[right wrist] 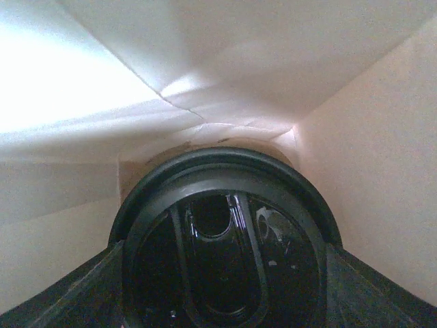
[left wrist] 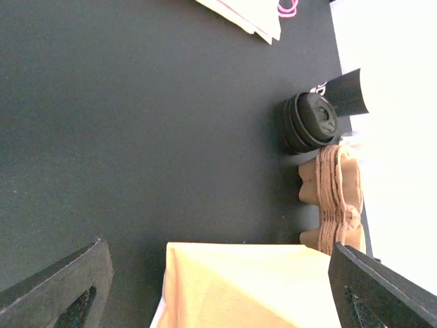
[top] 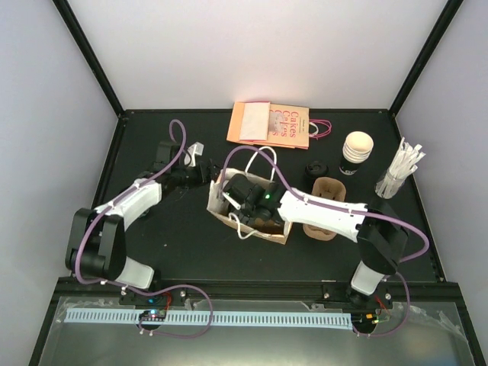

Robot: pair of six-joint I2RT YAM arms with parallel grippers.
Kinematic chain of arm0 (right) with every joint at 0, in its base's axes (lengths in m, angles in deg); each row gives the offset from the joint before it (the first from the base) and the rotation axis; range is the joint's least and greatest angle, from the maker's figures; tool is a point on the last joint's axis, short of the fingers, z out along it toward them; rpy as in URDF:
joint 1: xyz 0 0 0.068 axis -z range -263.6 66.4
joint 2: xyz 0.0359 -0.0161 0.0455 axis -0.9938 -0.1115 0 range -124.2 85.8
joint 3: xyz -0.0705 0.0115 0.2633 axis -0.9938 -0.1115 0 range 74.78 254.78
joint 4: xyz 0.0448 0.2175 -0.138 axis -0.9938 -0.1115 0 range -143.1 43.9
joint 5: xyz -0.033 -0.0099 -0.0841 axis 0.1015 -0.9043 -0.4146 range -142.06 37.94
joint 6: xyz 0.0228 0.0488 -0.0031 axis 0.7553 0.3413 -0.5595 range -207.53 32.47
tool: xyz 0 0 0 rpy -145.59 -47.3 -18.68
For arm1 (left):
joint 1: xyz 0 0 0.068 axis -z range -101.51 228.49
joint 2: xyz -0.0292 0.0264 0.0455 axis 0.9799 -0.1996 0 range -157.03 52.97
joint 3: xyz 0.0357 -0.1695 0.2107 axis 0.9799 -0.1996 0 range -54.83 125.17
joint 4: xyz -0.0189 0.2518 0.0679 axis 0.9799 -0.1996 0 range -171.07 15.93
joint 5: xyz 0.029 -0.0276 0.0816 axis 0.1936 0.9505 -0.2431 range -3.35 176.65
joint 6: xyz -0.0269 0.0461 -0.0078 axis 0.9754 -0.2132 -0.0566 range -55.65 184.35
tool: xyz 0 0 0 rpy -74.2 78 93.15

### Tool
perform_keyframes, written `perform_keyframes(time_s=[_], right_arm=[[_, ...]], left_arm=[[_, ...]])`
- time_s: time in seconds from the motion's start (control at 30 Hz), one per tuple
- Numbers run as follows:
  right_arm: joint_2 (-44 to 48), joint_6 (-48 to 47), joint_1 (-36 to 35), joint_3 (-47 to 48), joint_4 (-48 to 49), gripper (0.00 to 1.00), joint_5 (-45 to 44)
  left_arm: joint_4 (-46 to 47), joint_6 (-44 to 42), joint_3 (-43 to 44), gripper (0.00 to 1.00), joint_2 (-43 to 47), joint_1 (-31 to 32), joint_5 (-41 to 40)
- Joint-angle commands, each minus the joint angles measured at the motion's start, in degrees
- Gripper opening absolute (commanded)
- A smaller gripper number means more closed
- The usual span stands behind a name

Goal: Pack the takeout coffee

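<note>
My right gripper holds the takeout coffee and next needs to move outward inside the paper bag (top: pixel 252 221) toward its far side (top: pixel 264 184), which stands outward of my gripper. It should release the takeout coffee there.
The takeout coffee (right wrist: pixel 224 249) fills the right wrist view, its round black lid facing the camera. My right gripper (right wrist: pixel 222 280) is shut on it, a dark finger (right wrist: pixel 65 294) pressed against each side. Both are down inside the open brown paper bag (top: pixel 252 221), whose pale inner walls (right wrist: pixel 205 82) surround the cup. From above, my right gripper (top: pixel 245 192) reaches into the bag's mouth and hides the cup. My left gripper (top: pixel 200 171) stands open beside the bag's left edge. In its wrist view the tan bag paper (left wrist: pixel 252 287) lies between the spread fingers (left wrist: pixel 68 290), untouched.
A stack of flat printed bags (top: pixel 271 123) lies at the back. A stack of paper cups, loose black lids (top: pixel 315 167), a brown pulp carrier (top: pixel 328 206) and a bundle of wrapped straws (top: pixel 400 171) stand right of the bag. The lids (left wrist: pixel 311 123) and carrier (left wrist: pixel 334 198) also show in the left wrist view.
</note>
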Motion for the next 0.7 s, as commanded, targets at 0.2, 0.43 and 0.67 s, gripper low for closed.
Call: perform_keyframes(time_s=[0.2, 0.43, 0.67], right_arm=[[-4.91, -0.72, 10.3, 4.42, -9.74, 0.36, 14.08], [-6.88, 0.54, 16.1, 6.04, -11.13, 0.37, 25.35], [-10.55, 2.34, 16.3, 6.74, -15.05, 0.36, 26.97]], left_arm=[[-1.95, -1.74, -1.88, 0.89, 6.52, -0.78, 0.43], [-2.48, -2.6, -2.59, 0.88, 8.59, -0.47, 3.32], [-4.05, -3.65, -3.11, 0.88, 10.13, -0.04, 4.08]])
